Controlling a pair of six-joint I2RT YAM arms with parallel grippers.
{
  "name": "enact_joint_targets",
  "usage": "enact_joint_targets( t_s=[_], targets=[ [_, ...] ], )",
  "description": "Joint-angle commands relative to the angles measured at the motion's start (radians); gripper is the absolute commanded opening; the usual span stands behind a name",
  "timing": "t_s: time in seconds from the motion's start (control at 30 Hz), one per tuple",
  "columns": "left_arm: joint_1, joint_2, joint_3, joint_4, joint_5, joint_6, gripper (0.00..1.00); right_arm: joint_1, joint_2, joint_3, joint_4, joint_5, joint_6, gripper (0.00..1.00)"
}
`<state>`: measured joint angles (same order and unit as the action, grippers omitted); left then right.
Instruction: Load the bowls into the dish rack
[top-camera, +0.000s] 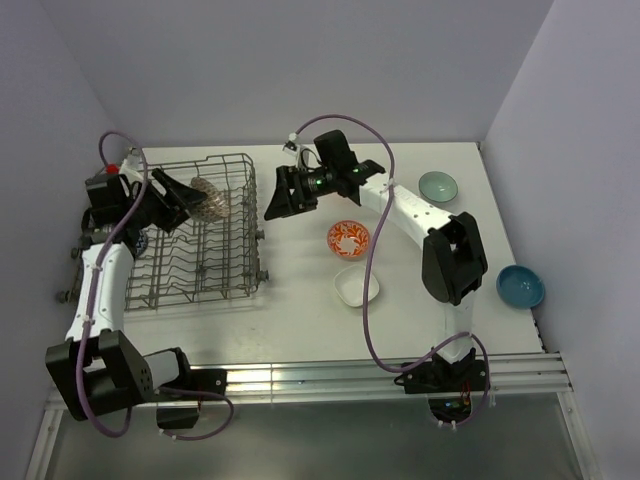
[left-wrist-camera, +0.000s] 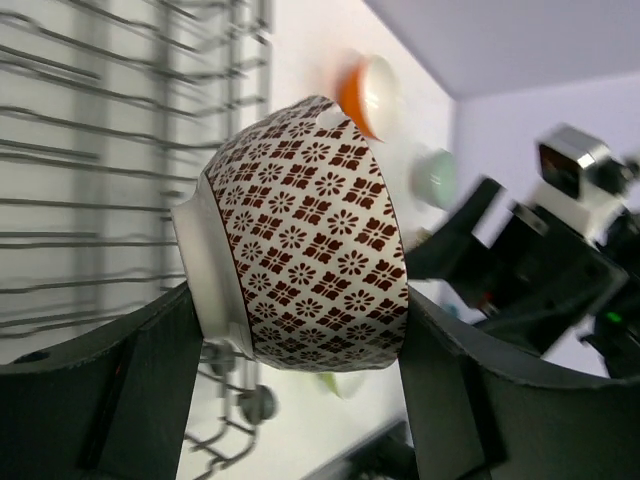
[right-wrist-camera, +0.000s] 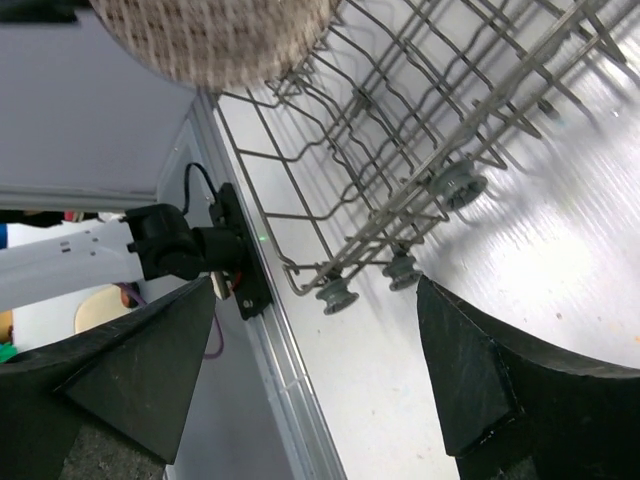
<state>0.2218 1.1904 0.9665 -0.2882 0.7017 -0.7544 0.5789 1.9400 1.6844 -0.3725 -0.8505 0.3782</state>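
My left gripper holds the bowl and will next move back and to the left in the top view, down into the rack's near corner (top-camera: 140, 284), to let go of the bowl where the wires are empty.
The grey wire dish rack (top-camera: 215, 265) stands at the left of the table. Over its far end my left gripper (top-camera: 188, 200) is shut on a white bowl with a dark red flower pattern (top-camera: 209, 197), held on its side; in the left wrist view this bowl (left-wrist-camera: 310, 240) sits between both fingers (left-wrist-camera: 165, 360). My right gripper (top-camera: 276, 195) hangs open just right of the rack, nothing between its fingers (right-wrist-camera: 470, 370). A red-orange patterned bowl (top-camera: 348, 238), a white square bowl (top-camera: 356, 286), a pale green bowl (top-camera: 437, 185) and a blue bowl (top-camera: 520, 286) sit on the table.
The right wrist view looks along the rack's wheeled side (right-wrist-camera: 420, 150) toward the table's front rail (right-wrist-camera: 290, 400) and the left arm's base (right-wrist-camera: 170, 250). The held bowl (right-wrist-camera: 215, 40) shows blurred at its top. White walls close the back and both sides.
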Motion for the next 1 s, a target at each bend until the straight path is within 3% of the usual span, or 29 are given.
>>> enact_joint_targets(
  t_s=[0.0, 0.03, 0.13, 0.27, 0.37, 0.6, 0.97],
  targets=[
    [0.063, 0.014, 0.182, -0.251, -0.185, 0.315, 0.00, -0.016, -0.052, 0.051, -0.074, 0.025, -0.062, 0.89],
    [0.077, 0.027, 0.219, -0.369, -0.233, 0.361, 0.00, -0.019, -0.059, 0.049, -0.088, 0.039, -0.085, 0.89],
    [0.148, 0.061, 0.317, -0.488, -0.407, 0.499, 0.00, -0.031, -0.075, 0.040, -0.132, 0.053, -0.116, 0.89],
    [0.270, 0.064, 0.340, -0.537, -0.464, 0.618, 0.00, -0.051, -0.084, 0.035, -0.172, 0.068, -0.145, 0.89],
    [0.301, 0.080, 0.347, -0.572, -0.533, 0.696, 0.00, -0.066, -0.084, 0.049, -0.210, 0.082, -0.171, 0.89],
    [0.335, 0.121, 0.365, -0.572, -0.662, 0.860, 0.00, -0.088, -0.105, 0.049, -0.269, 0.110, -0.211, 0.89],
    [0.343, 0.176, 0.341, -0.508, -0.811, 0.960, 0.00, -0.099, -0.110, 0.046, -0.318, 0.139, -0.246, 0.88]
  ],
)
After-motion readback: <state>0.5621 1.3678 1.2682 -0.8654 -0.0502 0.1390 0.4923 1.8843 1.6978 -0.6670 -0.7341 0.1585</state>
